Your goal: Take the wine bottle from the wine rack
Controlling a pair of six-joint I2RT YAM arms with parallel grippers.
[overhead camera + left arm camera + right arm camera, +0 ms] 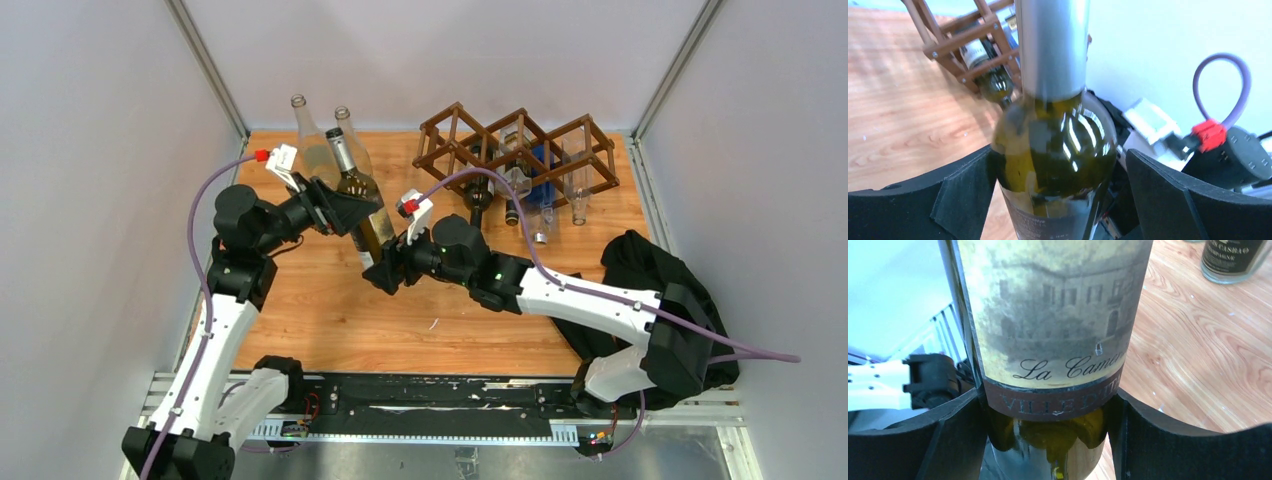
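The silver foil neck (342,153) (1053,55) is above the open fingers of my left gripper. My left gripper needs to move up along the tilted bottle next and close around that neck.
The green wine bottle (356,190) with a silver foil neck stands tilted over the wooden table, off the wine rack (520,150). My left gripper (362,212) sits open around the bottle's shoulder (1058,150); a gap shows beside the right finger (1168,195). My right gripper (383,268) is shut on the lower body, with both fingers pressed against the glass below the label (1053,315). The rack (963,45), a dark brown lattice, stands at the back right and holds other bottles.
Two clear empty bottles (300,125) stand at the back left, behind the held bottle. A dark bottle (478,195) and clear ones (545,215) stick out of the rack toward me. A black cloth (650,270) lies at the right edge. White walls enclose the table.
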